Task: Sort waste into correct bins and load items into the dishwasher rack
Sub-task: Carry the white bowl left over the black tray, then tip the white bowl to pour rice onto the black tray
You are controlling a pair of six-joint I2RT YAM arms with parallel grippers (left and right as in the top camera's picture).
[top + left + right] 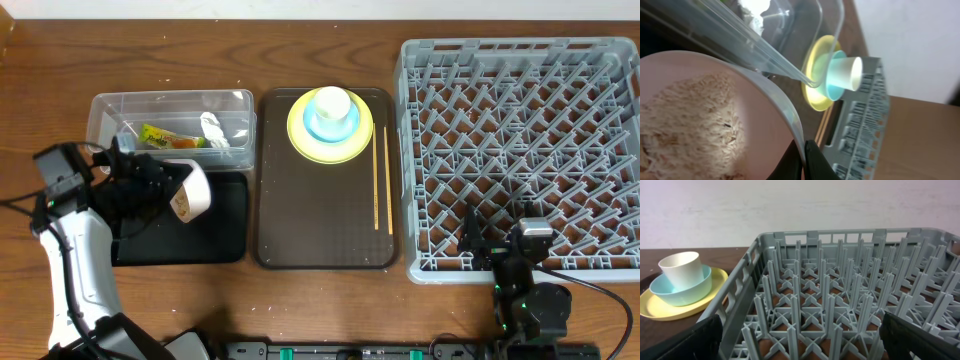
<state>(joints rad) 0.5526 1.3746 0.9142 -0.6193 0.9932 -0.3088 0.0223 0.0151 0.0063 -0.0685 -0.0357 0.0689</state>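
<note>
The near part of the brown tray is bare, so I will empty the bowl, swing my left gripper to the right in the overhead view, lower it there and let go.
My left gripper [165, 190] is shut on the rim of the white bowl [192, 192], tipped on its side over the black tray [225, 240]. In the left wrist view the jaws [804, 161] pinch the bowl's rim [775, 100], and rice-like scraps [690, 125] cling inside. The clear tub [110, 105] holds the wrapper [160, 137] and tissue [213, 130]. The yellow plate [300, 140], light blue bowl [345, 128] and white cup [331, 103] are stacked on the brown tray. Chopsticks [382, 185] lie beside them. My right gripper [800, 340] is open over the front edge of the rack [520, 150].
The dark brown serving tray [320, 230] sits between the bins and the rack. The clear tub's wall [755, 42] runs close above the bowl in the left wrist view. The stacked plate [655, 307], bowl [682, 292] and cup [680, 267] show left of the rack [840, 295].
</note>
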